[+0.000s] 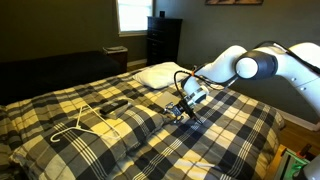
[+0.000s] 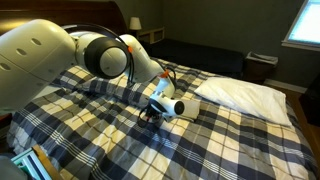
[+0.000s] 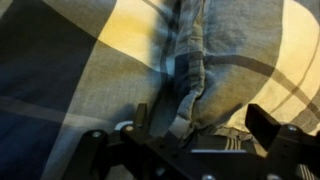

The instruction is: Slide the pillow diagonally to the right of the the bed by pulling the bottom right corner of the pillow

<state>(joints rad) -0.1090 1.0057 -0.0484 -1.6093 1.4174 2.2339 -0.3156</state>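
Observation:
The seamed corner fold (image 3: 191, 104) is already between my gripper's wide fingers. My gripper will next stay low at the pillow and close them on that fabric.
The bed (image 1: 235, 135) with its plaid cover fills both exterior views (image 2: 235, 140). The plaid pillow (image 1: 135, 100) lies on it, puffy and matching the cover; my arm partly hides it in an exterior view (image 2: 108, 90). My gripper (image 1: 183, 112) is down at the pillow's near corner in both exterior views (image 2: 150, 112). In the wrist view the gripper (image 3: 200, 125) has its fingers wide apart, and a seamed fold of the pillow's corner (image 3: 185, 75) lies between them. Neither finger pinches the fabric.
A plain white pillow (image 1: 160, 73) lies at the head of the bed, also shown in an exterior view (image 2: 240, 93). A white clothes hanger (image 1: 85, 122) lies on the cover. A dark dresser (image 1: 163, 40) stands by the window.

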